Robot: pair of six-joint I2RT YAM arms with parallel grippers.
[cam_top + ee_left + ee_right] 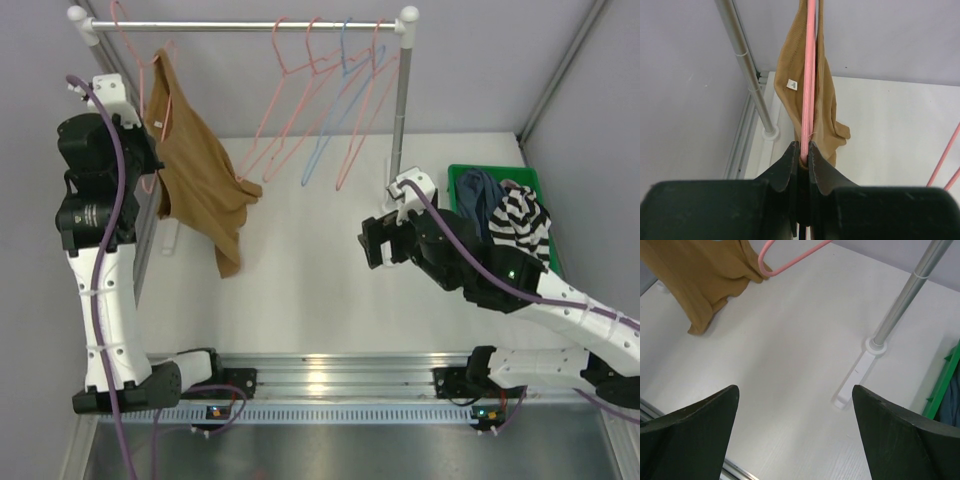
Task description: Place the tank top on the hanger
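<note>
My left gripper shifts sideways toward the bar's end next and then opens, since the hanger's hook is short of that end.
The tan tank top (200, 170) hangs draped over a salmon-pink hanger (808, 75) at the left end of the rack, its hem trailing toward the table. My left gripper (803, 150) is raised beside the left post. It is shut on the hanger's pink wire, with a bit of tan fabric (825, 110) pinched in as well. My right gripper (378, 240) hovers over the middle of the table, open, with nothing between its fingers. In the right wrist view the tank top (700, 275) and a pink hanger's corner (785, 262) lie far ahead of it.
Several pink hangers (290, 100) and a light blue one (335, 120) hang from the rail (240, 25). The right post (400, 110) stands on a white foot (857, 375). A green bin (460, 180) at the right holds a striped garment (520, 220) and a dark blue one (478, 195).
</note>
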